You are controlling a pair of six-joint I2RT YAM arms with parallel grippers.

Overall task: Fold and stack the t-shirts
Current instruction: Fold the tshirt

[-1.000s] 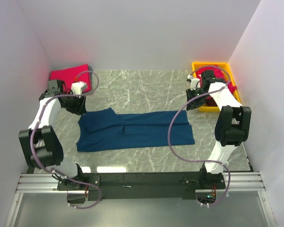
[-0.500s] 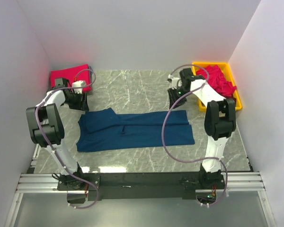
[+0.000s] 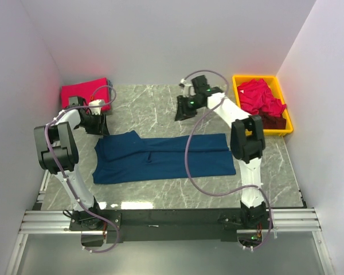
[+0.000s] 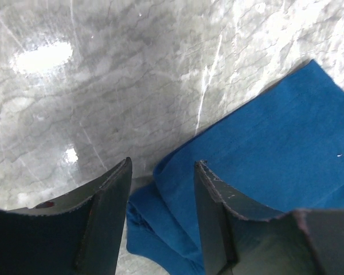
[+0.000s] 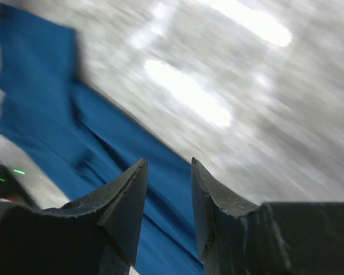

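Note:
I should move my right gripper toward my left gripper next and down onto the point jutting from the shirt's far edge (image 3: 133,133) (image 5: 70,34). My right gripper is over bare table now.
The navy blue t-shirt (image 3: 163,157) lies folded lengthwise across the middle of the marble table. My left gripper (image 3: 101,127) is open and empty, just above the shirt's far left corner (image 4: 160,195). My right gripper (image 3: 181,112) is open and empty over bare table beyond the shirt's far edge; the shirt (image 5: 51,114) shows blurred in its wrist view. A folded red-pink t-shirt (image 3: 82,91) lies at the far left corner. More red-pink shirts (image 3: 259,97) and a dark maroon one (image 3: 275,121) sit in the yellow bin.
The yellow plastic bin (image 3: 239,109) stands at the far right against the wall. White walls close in the table on the left, back and right. The black rail of the arm bases (image 3: 166,217) runs along the near edge.
My right gripper has swung left from the yellow bin to over the table beyond the shirt's far edge. My left gripper has shifted slightly at the shirt's far left corner. The navy shirt has not moved.

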